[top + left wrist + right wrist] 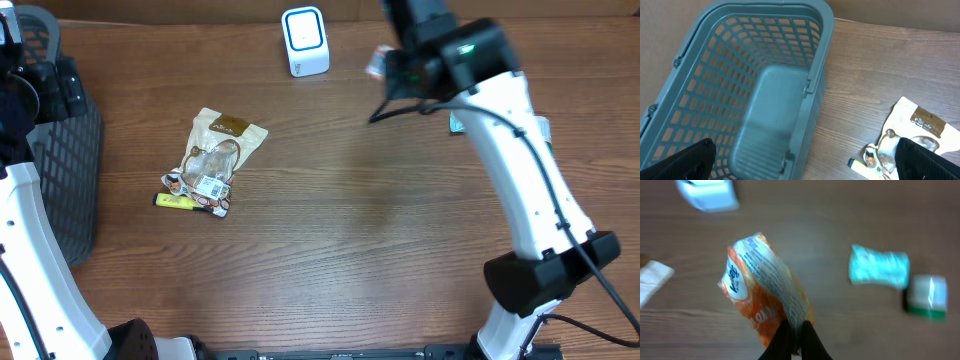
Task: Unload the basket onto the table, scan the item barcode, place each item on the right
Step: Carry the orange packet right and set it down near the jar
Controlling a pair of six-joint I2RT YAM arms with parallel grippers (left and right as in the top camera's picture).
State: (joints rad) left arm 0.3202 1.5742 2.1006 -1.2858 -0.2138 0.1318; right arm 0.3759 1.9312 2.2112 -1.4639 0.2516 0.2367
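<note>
My right gripper carries the snack packet (765, 290) across to the right in the overhead view next, down to bare tabletop by the teal packet, and releases it.
An orange and white snack packet (765, 290) hangs in the air above the table, and my right gripper (796, 330) is shut on its lower edge. From overhead only a corner of the packet (377, 62) shows at the arm's tip, just right of the white and blue barcode scanner (305, 40). In the right wrist view the scanner (707, 192) is blurred at the top left. My left gripper (802, 165) is open and empty above the grey-green basket (775, 75).
A beige pouch (222, 150) and a yellow item (177, 201) lie left of centre. A teal packet (878, 269) and a green and white item (926, 296) lie at the right. The mesh basket (65, 150) stands at the left edge.
</note>
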